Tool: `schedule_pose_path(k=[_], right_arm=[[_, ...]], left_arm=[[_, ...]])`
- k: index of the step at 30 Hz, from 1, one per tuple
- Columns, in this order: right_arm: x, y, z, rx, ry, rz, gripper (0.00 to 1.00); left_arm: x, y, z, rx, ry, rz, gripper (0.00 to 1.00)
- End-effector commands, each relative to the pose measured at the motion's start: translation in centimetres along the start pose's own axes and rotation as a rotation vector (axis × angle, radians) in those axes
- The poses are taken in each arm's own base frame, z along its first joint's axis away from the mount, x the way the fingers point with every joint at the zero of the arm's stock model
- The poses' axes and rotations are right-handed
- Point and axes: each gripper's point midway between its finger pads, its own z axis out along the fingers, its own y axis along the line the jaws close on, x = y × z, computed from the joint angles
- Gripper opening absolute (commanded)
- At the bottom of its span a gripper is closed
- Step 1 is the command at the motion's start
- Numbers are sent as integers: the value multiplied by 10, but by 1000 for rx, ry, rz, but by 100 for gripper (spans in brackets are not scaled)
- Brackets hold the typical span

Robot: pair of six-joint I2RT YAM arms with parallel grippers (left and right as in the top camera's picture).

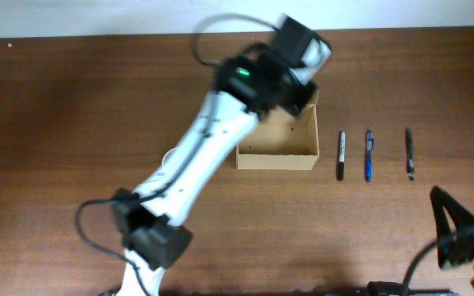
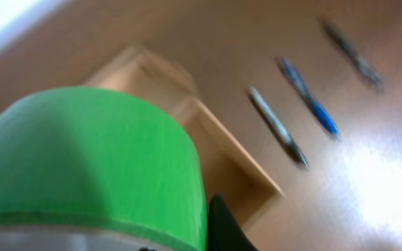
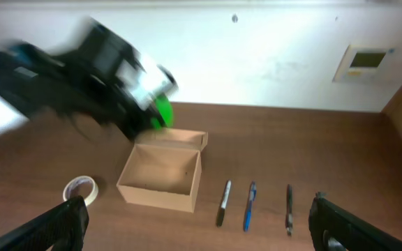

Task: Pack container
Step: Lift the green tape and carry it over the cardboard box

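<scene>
I should move my left gripper back and down to the box's bare bottom and let go, as the box is open and empty below the green tape roll (image 2: 89, 153).
The container (image 1: 278, 152) is an open tan cardboard box at the table's middle, its flap lid standing at the far side; it also shows in the right wrist view (image 3: 160, 176) and the left wrist view (image 2: 218, 150). My left gripper (image 1: 296, 72) is shut on a green tape roll (image 2: 89, 153) and holds it above the box's far edge; the roll also shows in the right wrist view (image 3: 162, 111). My right gripper (image 3: 201, 233) is open and empty, high above the table's front right (image 1: 459, 238), well apart from the box.
A white tape roll (image 3: 80, 189) lies left of the box, partly under the left arm in the overhead view (image 1: 168, 156). Right of the box lie a black marker (image 1: 341, 154), a blue pen (image 1: 369, 154) and a dark pen (image 1: 410, 153).
</scene>
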Motion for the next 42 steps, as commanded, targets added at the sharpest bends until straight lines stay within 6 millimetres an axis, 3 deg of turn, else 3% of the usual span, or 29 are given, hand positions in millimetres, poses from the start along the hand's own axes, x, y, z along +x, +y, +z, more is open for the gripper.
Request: schedule_pose_path(k=[1,5,12,22,28,33,42], right_arm=[[1,0,1,-4,8,24,99],[1,1,2,-4,8,27,99],[1,2,-4,-3,-5,24,99],[4,6,-20,-3,-45,15,99],[10,5,-11,-10,-6,31,99],[17,6,-2,-24,31,40,99],[17,6,-3,-24,29,40,99]], left_arm=[[38,-39,25,81,162,106,2],[70,-50,34,103,290,184,2],[72,-39,39,102,300,215,2],[86,8,82,75,350,163,2],[99,34,105,60,387,120,2],[101,45,106,52,389,100,2],[112,42,101,60,438,96,2]])
